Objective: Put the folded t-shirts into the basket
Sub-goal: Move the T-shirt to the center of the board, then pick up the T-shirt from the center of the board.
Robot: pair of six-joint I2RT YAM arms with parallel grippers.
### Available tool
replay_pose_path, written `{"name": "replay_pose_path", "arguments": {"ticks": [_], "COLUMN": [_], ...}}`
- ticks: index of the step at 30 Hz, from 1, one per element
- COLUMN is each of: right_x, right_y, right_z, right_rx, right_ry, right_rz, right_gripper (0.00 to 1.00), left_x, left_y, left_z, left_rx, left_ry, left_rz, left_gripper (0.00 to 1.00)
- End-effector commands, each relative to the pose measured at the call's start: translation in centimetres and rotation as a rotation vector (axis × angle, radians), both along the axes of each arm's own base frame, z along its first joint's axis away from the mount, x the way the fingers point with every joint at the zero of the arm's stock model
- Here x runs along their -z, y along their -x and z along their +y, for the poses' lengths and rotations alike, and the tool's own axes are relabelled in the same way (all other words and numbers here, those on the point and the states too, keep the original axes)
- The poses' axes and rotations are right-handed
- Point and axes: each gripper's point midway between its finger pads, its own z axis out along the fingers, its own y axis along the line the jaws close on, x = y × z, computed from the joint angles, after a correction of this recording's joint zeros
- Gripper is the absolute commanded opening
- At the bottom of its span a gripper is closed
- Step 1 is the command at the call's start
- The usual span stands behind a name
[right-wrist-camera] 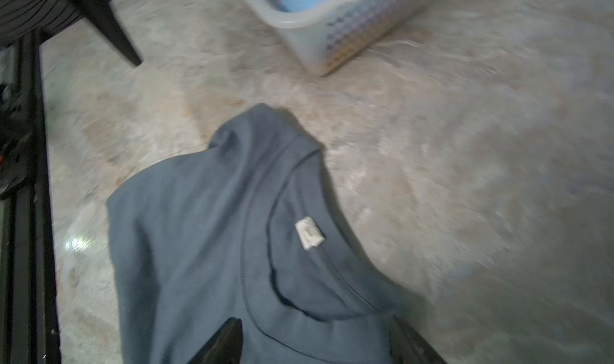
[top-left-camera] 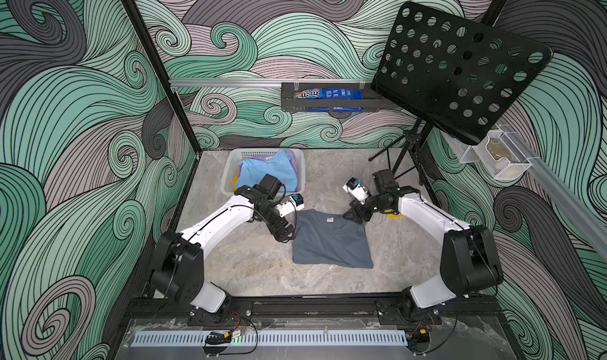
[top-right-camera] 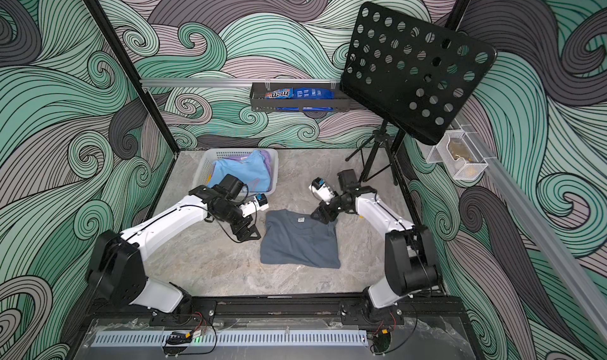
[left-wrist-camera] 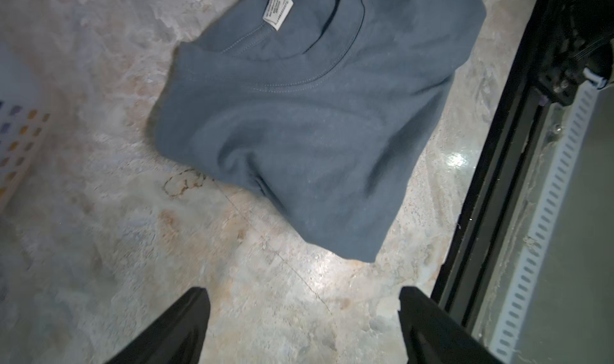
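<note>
My left gripper moves outward and down onto the grey t-shirt's far corner by the basket next, since my right gripper already spans the other collar-side corner.
A dark grey folded t-shirt (top-left-camera: 331, 240) (top-right-camera: 300, 240) lies flat mid-table, collar and white label toward the back. The white basket (top-left-camera: 230, 164) (top-right-camera: 201, 168) stands at the back left. It holds a light blue t-shirt (top-left-camera: 262, 169) on top, with a lilac t-shirt's edge (top-left-camera: 293, 160) and a yellow sliver (top-left-camera: 235, 179) showing. My left gripper (top-left-camera: 284, 235) (left-wrist-camera: 302, 292) is open over bare table, just off the grey t-shirt's left edge (left-wrist-camera: 299, 120). My right gripper (top-left-camera: 356, 215) (right-wrist-camera: 315, 322) is open, its jaws spread over the grey t-shirt's (right-wrist-camera: 216, 246) far right corner by the collar.
A black perforated music stand (top-left-camera: 460, 69) on a tripod (top-left-camera: 407, 158) stands at the back right. A black shelf with snack packets (top-left-camera: 328, 100) hangs on the back wall, and a clear plastic box (top-left-camera: 492, 159) on the right wall. A black rail (top-left-camera: 312, 304) bounds the table's front.
</note>
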Motion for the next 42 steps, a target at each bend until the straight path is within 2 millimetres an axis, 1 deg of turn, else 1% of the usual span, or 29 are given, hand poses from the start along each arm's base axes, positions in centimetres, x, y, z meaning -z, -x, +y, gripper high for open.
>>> {"name": "replay_pose_path", "arguments": {"ticks": [1, 2, 5, 10, 13, 18, 25, 29, 33, 38, 42], "right_x": [1.8, 2.5, 4.1, 6.2, 7.5, 8.5, 9.7, 10.3, 10.7, 11.2, 11.8], "right_y": [-1.6, -1.9, -1.8, -1.0, -0.3, 0.4, 1.1, 1.3, 1.3, 1.5, 1.8], "right_z": [-3.0, -3.7, -4.3, -4.5, -4.1, -3.4, -3.4, -3.3, -3.4, -3.1, -3.5], "right_rx": [0.154, 0.178, 0.208, 0.210, 0.198, 0.174, 0.162, 0.159, 0.164, 0.153, 0.145], "right_ry": [-0.010, 0.027, 0.089, 0.137, 0.138, 0.149, 0.160, 0.164, 0.167, 0.173, 0.204], "right_rz": [0.117, 0.115, 0.117, 0.145, 0.164, 0.186, 0.215, 0.236, 0.243, 0.251, 0.255], "right_gripper": [0.86, 0.88, 0.90, 0.90, 0.90, 0.90, 0.89, 0.87, 0.85, 0.82, 0.79], "left_x": [1.1, 1.7, 3.1, 5.0, 6.0, 7.3, 9.2, 9.7, 10.1, 10.6, 10.8], "left_y": [-3.2, -3.8, -5.3, -7.3, -8.0, -8.2, -7.5, -7.1, -6.6, -6.1, -5.7], "left_z": [-1.7, -1.9, -2.7, -3.3, -3.2, -3.0, -2.9, -3.2, -3.6, -3.7, -3.5], "left_rx": [0.013, 0.010, 0.006, 0.011, 0.022, 0.042, 0.071, 0.081, 0.084, 0.090, 0.081], "left_ry": [-0.081, -0.109, -0.154, -0.207, -0.243, -0.279, -0.307, -0.300, -0.288, -0.292, -0.292], "left_rz": [-0.095, -0.093, -0.074, -0.075, -0.078, -0.057, 0.020, 0.050, 0.093, 0.113, 0.124], "left_gripper": [0.92, 0.92, 0.92, 0.93, 0.94, 0.94, 0.93, 0.88, 0.80, 0.66, 0.50]}}
